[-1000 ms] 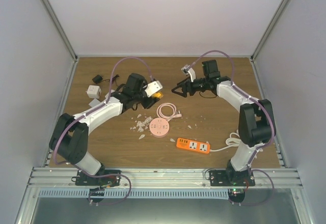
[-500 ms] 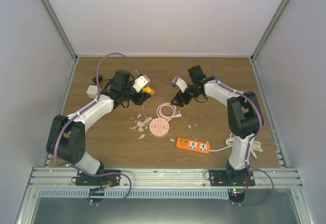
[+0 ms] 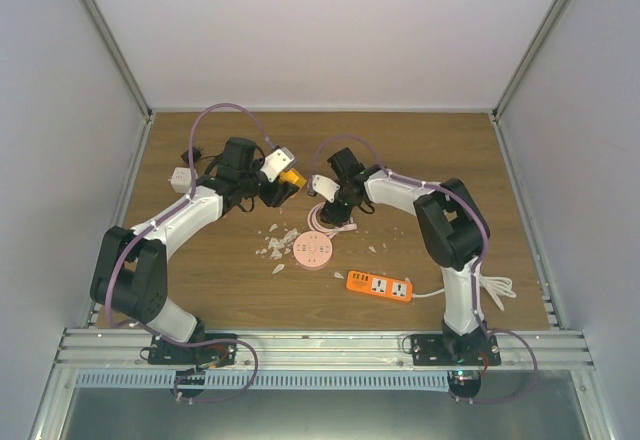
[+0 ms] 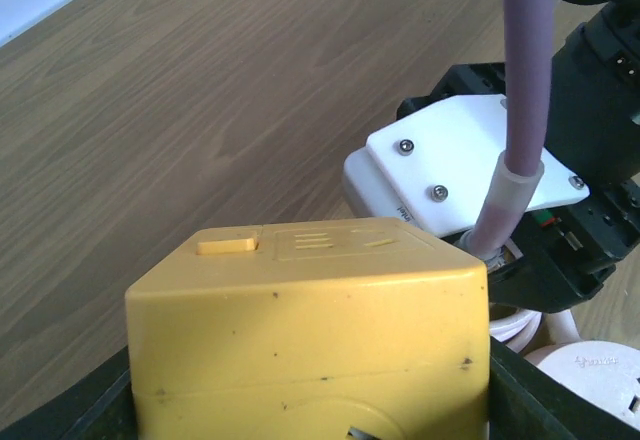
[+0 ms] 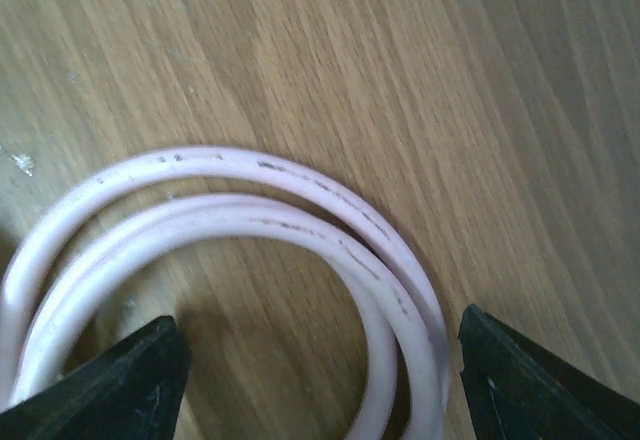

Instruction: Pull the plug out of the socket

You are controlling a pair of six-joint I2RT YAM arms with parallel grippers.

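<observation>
The bare wood beyond the scraps is below and to the left in the top view, so my left gripper will carry the cube down there next and let it go.
My left gripper is shut on a yellow cube socket and holds it above the table's left middle. In the left wrist view the cube fills the space between my fingers, and I cannot tell whether a plug sits in it. My right gripper is open, low over a coiled pink cable. In the right wrist view the coil lies on the wood between my two black fingertips, not gripped. A round pink socket lies just in front of the coil.
An orange power strip with a white cord lies at the front right. White scraps lie left of the round socket. A white cube adapter and a black adapter sit at the far left. The right wrist housing is close to the yellow cube.
My right arm has swung left and down from the back of the table to the pink coil. My left gripper drew back left with the yellow cube, then held still.
</observation>
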